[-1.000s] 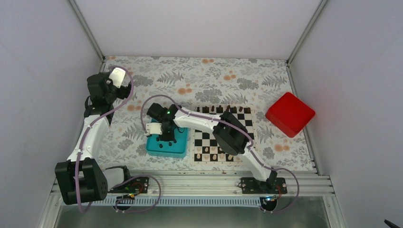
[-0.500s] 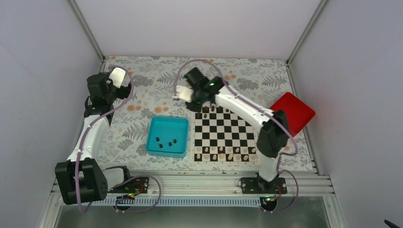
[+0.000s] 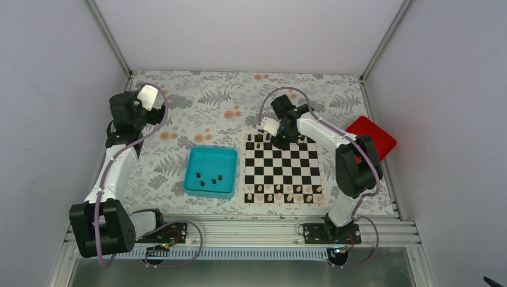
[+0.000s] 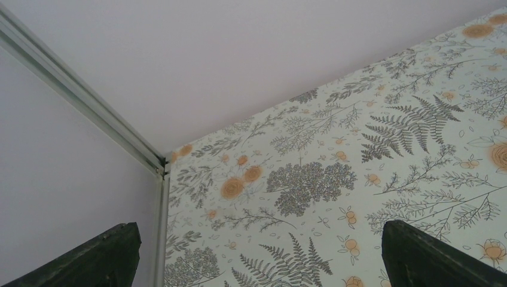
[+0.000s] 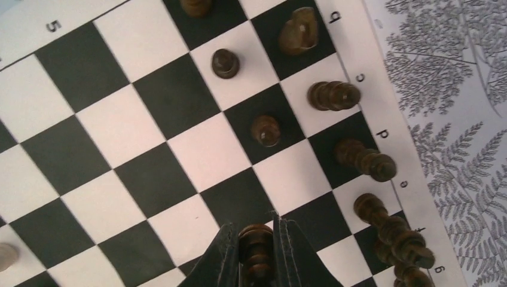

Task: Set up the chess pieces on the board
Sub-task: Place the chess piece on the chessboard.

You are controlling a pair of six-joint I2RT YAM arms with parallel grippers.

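The robot's right gripper needs to lower the dark piece onto the empty white square (image 5: 293, 178) beside the nearest pawn and let go of it there to extend the pawn row, since that square is below.
The board (image 3: 281, 170) lies at centre right, with pale pieces (image 3: 278, 195) along its near rows. Several dark chess pieces (image 3: 258, 138) stand on its far rows; the right wrist view shows three pawns (image 5: 266, 130) and taller pieces (image 5: 366, 160) along the lettered edge. My right gripper (image 5: 256, 230) is shut on a dark chess piece (image 5: 257, 239), held low over the squares near that edge. From above, the right gripper (image 3: 279, 141) is over the board's far side. My left gripper (image 4: 258, 230) is open and empty at the far left corner.
A teal tray (image 3: 209, 150) left of the board holds several loose dark pieces (image 3: 213, 179). A red box (image 3: 375, 135) sits right of the board, partly behind the right arm. The left arm (image 3: 127, 113) is raised near the left wall.
The right arm lifted out of the teal tray, swung past the board's far-left corner, and now hangs over the board's far rows with a dark piece. The left arm stayed still.
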